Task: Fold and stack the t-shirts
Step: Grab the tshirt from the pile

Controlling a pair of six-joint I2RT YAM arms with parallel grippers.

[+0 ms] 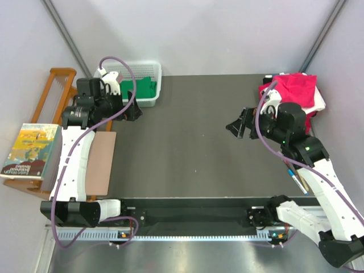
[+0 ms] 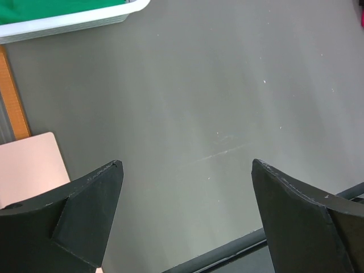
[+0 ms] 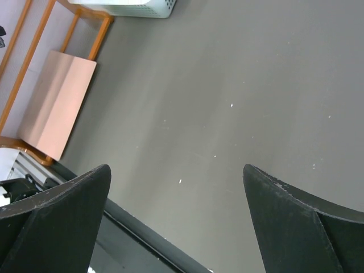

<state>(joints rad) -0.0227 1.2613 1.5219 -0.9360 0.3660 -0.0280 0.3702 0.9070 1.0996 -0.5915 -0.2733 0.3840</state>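
The cloth of the green t-shirt (image 1: 147,87) (image 2: 54,9) is farther out and lower, inside the basket, so my left gripper should next reach outward past the basket's near rim and down onto it.
A green t-shirt (image 1: 147,87) lies in the white mesh basket (image 1: 154,77) at the back left; a strip of that green shirt (image 2: 51,8) shows at the top of the left wrist view. A heap of magenta-pink, red and white t-shirts (image 1: 296,91) sits at the back right corner. My left gripper (image 1: 134,111) hangs open just in front of the basket, nothing between its fingers (image 2: 85,216). My right gripper (image 1: 239,126) is open too, above bare table left of the heap, its fingers (image 3: 296,222) empty.
A wooden rack (image 1: 54,96) with a pink board (image 1: 99,162) and a book (image 1: 31,151) stands along the left edge. A pen (image 1: 297,181) lies by the right arm. The dark table (image 1: 193,153) spreads between both arms, with a black rail (image 1: 193,213) at its front.
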